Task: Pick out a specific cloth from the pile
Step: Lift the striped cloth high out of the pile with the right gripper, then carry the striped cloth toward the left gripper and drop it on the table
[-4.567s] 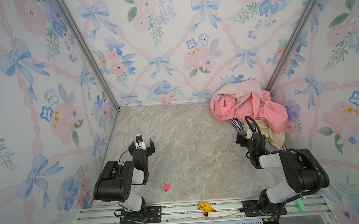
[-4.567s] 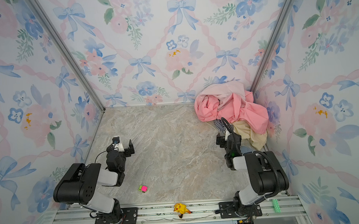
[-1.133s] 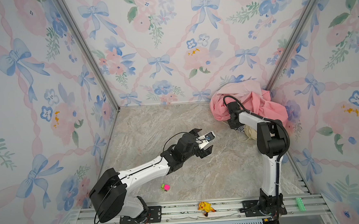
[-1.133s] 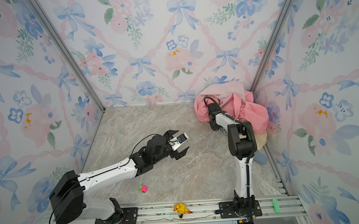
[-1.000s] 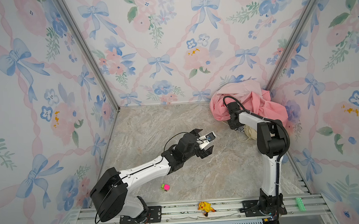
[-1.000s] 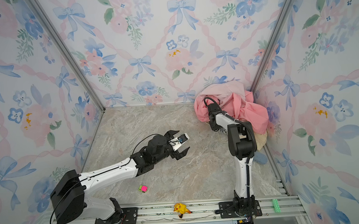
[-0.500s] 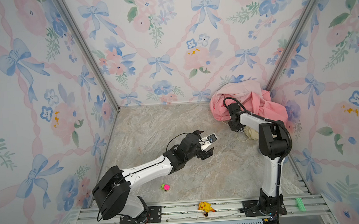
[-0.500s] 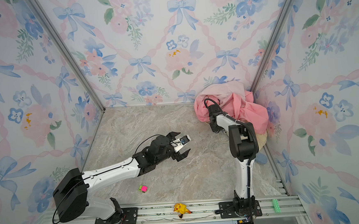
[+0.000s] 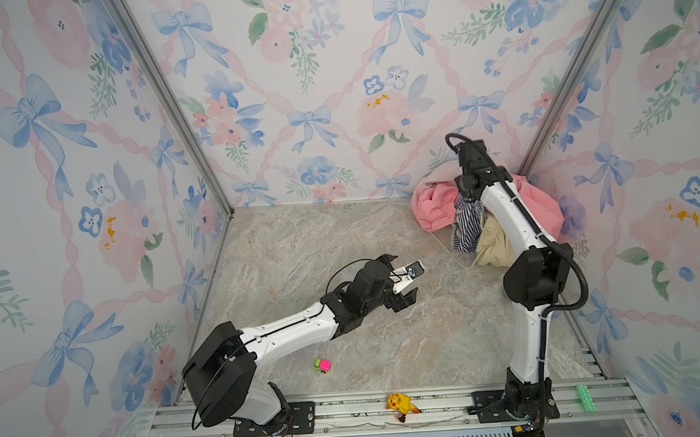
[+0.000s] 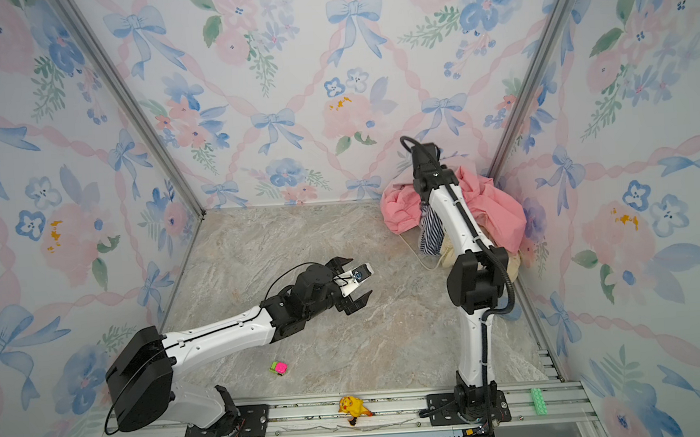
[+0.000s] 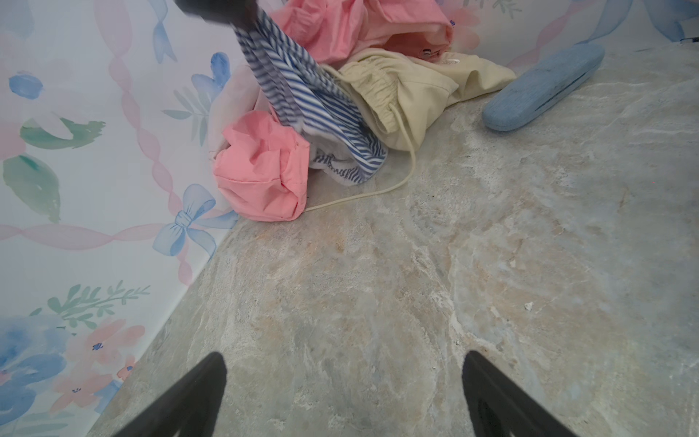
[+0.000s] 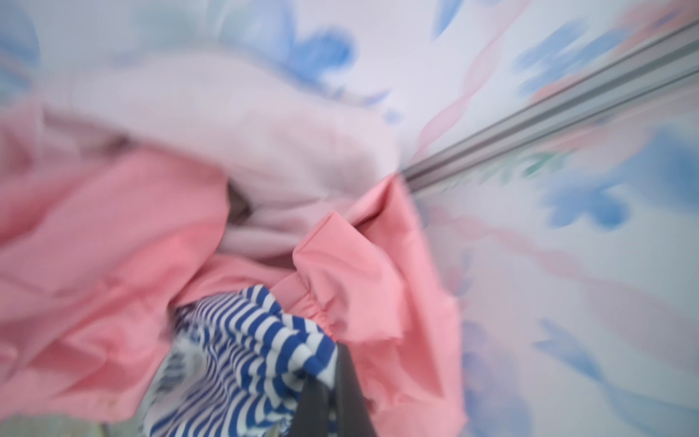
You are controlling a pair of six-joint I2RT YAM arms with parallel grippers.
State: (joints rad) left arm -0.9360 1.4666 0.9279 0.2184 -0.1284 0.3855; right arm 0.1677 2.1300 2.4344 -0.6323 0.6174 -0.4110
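I next need to raise my right gripper to pull the striped cloth's end off the pile, then swing down past salmon-pink fabric and release over the bare table below.
The cloth [image 9: 467, 227] [image 10: 431, 232], striped navy and white, hangs lifted at the front of the pile [image 9: 431, 210] [image 10: 491, 213] in the far right corner. My right gripper [image 9: 464, 198] [image 10: 424, 206] [image 12: 333, 365] is shut on the cloth's top edge [image 12: 242, 340]. In the left wrist view the cloth [image 11: 302, 98] drapes down, its lower end still on the table between salmon-pink fabric [image 11: 261, 170] and the cream-yellow cloth [image 11: 416, 87]. My left gripper [image 9: 405, 274] [image 10: 359, 276] [image 11: 344, 359] stands open and empty over mid-table, pointing at the pile.
A blue glasses case [image 11: 541, 89] lies beside the cream cloth, whose drawstring [image 11: 378, 193] trails on the table. A pink-green cube [image 9: 322, 365] sits near the front. A yellow toy [image 9: 399, 404] and a green block [image 9: 585, 398] rest on the front rail. Walls hem the pile.
The right gripper has shut on the striped cloth and risen, pulling it up out of the pile. The left arm has barely moved, still open.
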